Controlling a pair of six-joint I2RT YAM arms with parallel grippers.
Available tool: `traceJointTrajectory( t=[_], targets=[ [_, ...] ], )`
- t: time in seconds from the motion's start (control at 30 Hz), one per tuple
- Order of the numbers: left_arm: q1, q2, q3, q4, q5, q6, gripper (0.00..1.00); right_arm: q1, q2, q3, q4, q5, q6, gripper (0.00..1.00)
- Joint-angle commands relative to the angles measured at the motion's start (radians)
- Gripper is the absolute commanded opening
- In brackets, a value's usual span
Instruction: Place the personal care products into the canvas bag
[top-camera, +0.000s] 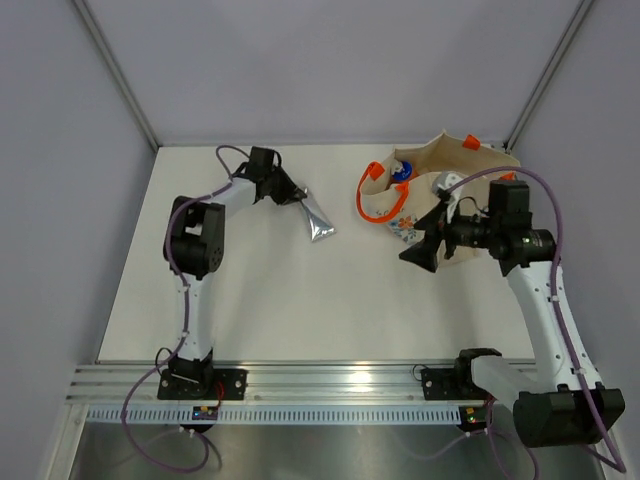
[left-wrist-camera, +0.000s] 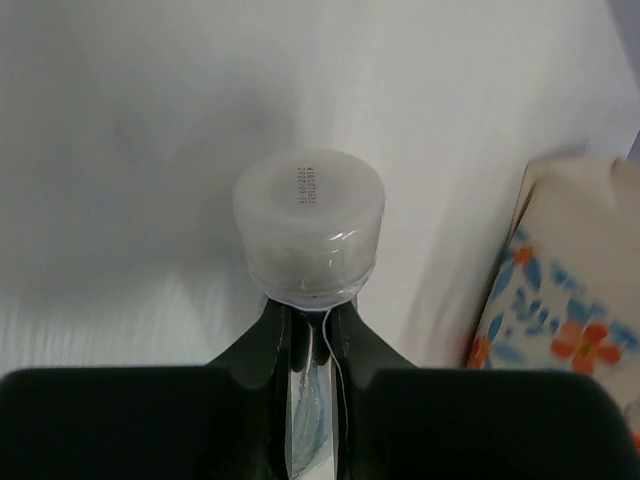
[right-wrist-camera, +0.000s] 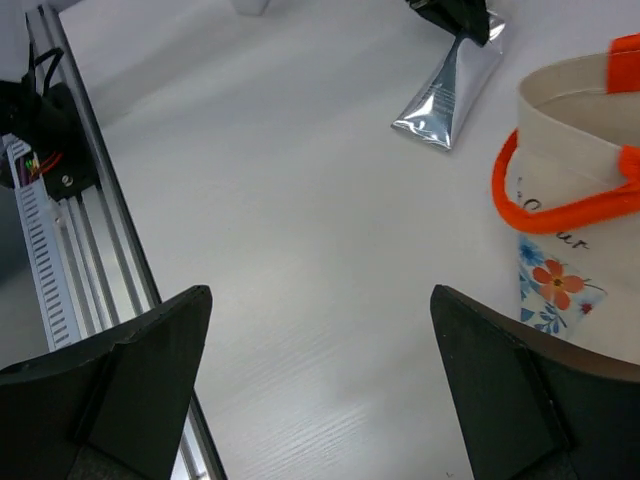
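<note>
The left gripper leaves the silver tube's body toward its crimped end uncovered, so I will move my right gripper to the left in the top view onto that part of the tube next.
A silver tube (top-camera: 318, 218) with a whitish cap (left-wrist-camera: 309, 225) is held just above the back middle of the table. My left gripper (top-camera: 288, 192) is shut on the silver tube's body just behind the cap, and the flat crimped end (right-wrist-camera: 432, 118) points away from the fingers. The canvas bag (top-camera: 470, 165), beige with orange handles (top-camera: 380, 210) and a floral print (left-wrist-camera: 545, 330), stands open at the back right. A blue cap (top-camera: 403, 172) shows inside it. My right gripper (top-camera: 420, 255) hovers open over bare table in front of the bag, holding nothing.
White table (top-camera: 300, 290) bounded by grey walls at the back and sides. An aluminium rail (top-camera: 320, 385) with both arm bases runs along the near edge. The tube sits a short way left of the bag.
</note>
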Motion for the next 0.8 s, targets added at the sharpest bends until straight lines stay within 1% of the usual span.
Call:
traceJointTrajectory(
  t=[0.0, 0.03, 0.07, 0.1, 0.13, 0.17, 0.2, 0.23, 0.27, 0.3, 0.33, 0.37, 0.43, 0.47, 0.5, 0.57, 0.67, 0.77],
  targets=[
    [0.004, -0.236, -0.177, 0.109, 0.198, 0.176, 0.00, 0.190, 0.035, 0.027, -0.042, 0.140, -0.011, 0.99],
    [0.004, -0.276, -0.228, 0.147, 0.241, 0.187, 0.00, 0.226, 0.048, 0.029, -0.024, 0.157, 0.020, 1.00],
    [0.004, -0.314, -0.328, 0.169, 0.261, 0.194, 0.00, 0.261, 0.082, 0.030, 0.004, 0.194, 0.057, 0.99],
    [0.004, -0.394, -0.378, 0.190, 0.278, 0.188, 0.00, 0.295, 0.102, 0.039, 0.059, 0.209, 0.151, 1.00],
    [0.002, -0.436, -0.429, 0.256, 0.314, 0.179, 0.00, 0.352, 0.127, 0.045, 0.087, 0.217, 0.210, 1.00],
    [0.001, -0.474, -0.478, 0.288, 0.331, 0.168, 0.00, 0.373, 0.178, 0.050, 0.122, 0.205, 0.267, 1.00],
    [-0.005, -0.555, -0.575, 0.327, 0.342, 0.138, 0.00, 0.396, 0.199, 0.041, 0.218, 0.211, 0.422, 0.99],
    [-0.010, -0.594, -0.617, 0.394, 0.363, 0.124, 0.00, 0.450, 0.216, 0.032, 0.277, 0.272, 0.504, 0.99],
    [-0.016, -0.630, -0.657, 0.419, 0.370, 0.112, 0.00, 0.479, 0.239, 0.018, 0.384, 0.307, 0.573, 1.00],
    [-0.027, -0.699, -0.727, 0.448, 0.387, 0.084, 0.00, 0.510, 0.249, -0.002, 0.427, 0.353, 0.656, 0.99],
    [-0.031, -0.732, -0.760, 0.501, 0.393, 0.067, 0.00, 0.568, 0.263, -0.005, 0.461, 0.402, 0.692, 1.00],
    [-0.036, -0.764, -0.791, 0.525, 0.394, 0.049, 0.00, 0.590, 0.295, -0.005, 0.511, 0.479, 0.723, 0.99],
    [-0.047, -0.848, -0.861, 0.580, 0.397, 0.007, 0.00, 0.619, 0.340, 0.019, 0.535, 0.519, 0.793, 0.99],
    [-0.051, -0.871, -0.880, 0.591, 0.397, -0.005, 0.00, 0.631, 0.389, 0.029, 0.556, 0.538, 0.818, 0.99],
    [-0.064, -0.891, -0.895, 0.607, 0.399, -0.025, 0.00, 0.633, 0.413, 0.048, 0.569, 0.538, 0.859, 1.00],
    [-0.074, -0.938, -0.917, 0.626, 0.402, -0.043, 0.00, 0.634, 0.473, 0.067, 0.602, 0.550, 0.891, 0.99],
    [-0.084, -0.976, -0.929, 0.675, 0.405, -0.091, 0.00, 0.639, 0.525, 0.082, 0.650, 0.539, 0.889, 0.99],
    [-0.091, -0.985, -0.920, 0.683, 0.407, -0.102, 0.00, 0.639, 0.558, 0.104, 0.688, 0.432, 0.899, 1.00]
  ],
)
